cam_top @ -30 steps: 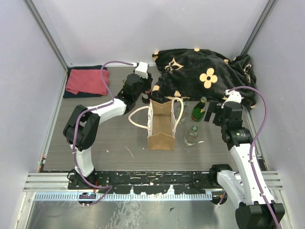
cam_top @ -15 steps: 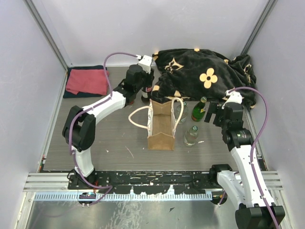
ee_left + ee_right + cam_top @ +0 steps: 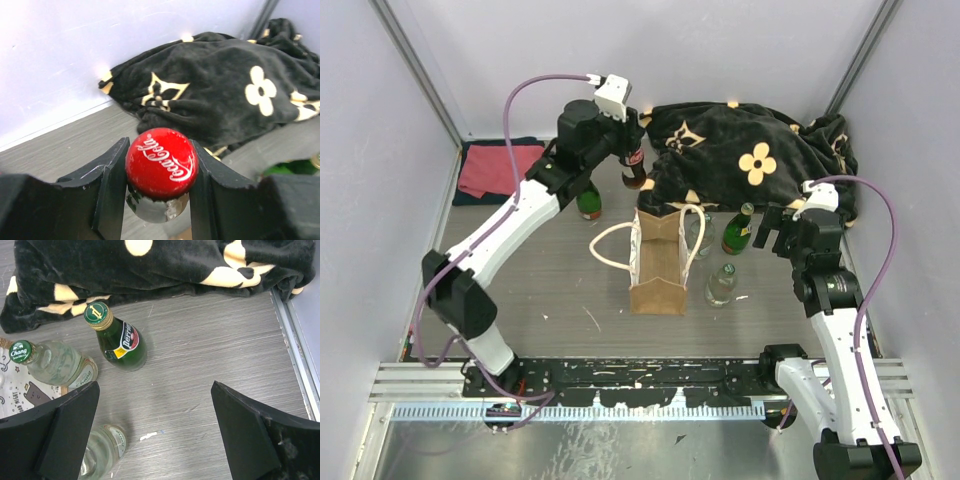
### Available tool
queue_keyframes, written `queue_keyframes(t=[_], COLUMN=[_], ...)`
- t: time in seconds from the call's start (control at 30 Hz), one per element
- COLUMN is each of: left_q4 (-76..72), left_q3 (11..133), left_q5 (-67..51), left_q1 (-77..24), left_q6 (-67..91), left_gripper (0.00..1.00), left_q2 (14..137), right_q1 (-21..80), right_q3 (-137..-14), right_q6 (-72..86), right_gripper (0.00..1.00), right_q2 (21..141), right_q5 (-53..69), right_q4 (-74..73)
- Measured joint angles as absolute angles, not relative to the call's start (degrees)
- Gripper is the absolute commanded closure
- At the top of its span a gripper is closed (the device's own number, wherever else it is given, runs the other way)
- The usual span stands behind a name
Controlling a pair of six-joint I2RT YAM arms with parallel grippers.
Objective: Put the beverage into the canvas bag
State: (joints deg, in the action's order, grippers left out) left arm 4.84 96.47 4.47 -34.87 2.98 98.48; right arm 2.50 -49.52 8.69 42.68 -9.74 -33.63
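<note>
My left gripper holds the cola bottle, and the bag's handles are spread clear of the opening. Next it will carry the bottle back, then down into the canvas bag's opening and let go of it there.
The beverage is a dark cola bottle with a red label, hanging in the air behind the canvas bag. My left gripper is shut on its neck. In the left wrist view the red cap sits squeezed between my two black fingers, with the table far below. The canvas bag stands upright and open at the table's middle, one cream handle flopped to its left. My right gripper hovers open by the bottles to the right of the bag, nothing between its fingers.
A green bottle stands left of the bag's back. A green Perrier bottle and two clear bottles stand right of the bag. A black flowered blanket fills the back right. A red towel lies back left.
My left arm has risen and swung up and back, lifting the cola bottle off the table. The green bottle beside it now shows. The right arm has barely shifted.
</note>
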Motion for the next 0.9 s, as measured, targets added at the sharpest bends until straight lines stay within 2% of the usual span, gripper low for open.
queue_keyframes(t=[0.33,0.57,0.9], left_q4=[16.0,18.5,15.2], left_q3=[96.6,95.6,82.4], left_q5=[-2.1,-5.2,-6.9], left_q1=[-38.7,-41.5,-45.0], left_q6=[5.0,7.2,10.1], left_gripper=[1.00,1.00,1.00], left_q2=[87.5,84.6,84.3], right_q1=[2.5,2.5,2.5], right_q3=[-49.5,-48.5,-47.1], right_q6=[8.7,8.8,8.8], right_gripper=[0.00,0.00,0.00], right_q2=[41.0,40.1,39.5], right_q5=[-9.0,-8.9,-8.9], right_q4=[-35.2,-35.2,-35.2])
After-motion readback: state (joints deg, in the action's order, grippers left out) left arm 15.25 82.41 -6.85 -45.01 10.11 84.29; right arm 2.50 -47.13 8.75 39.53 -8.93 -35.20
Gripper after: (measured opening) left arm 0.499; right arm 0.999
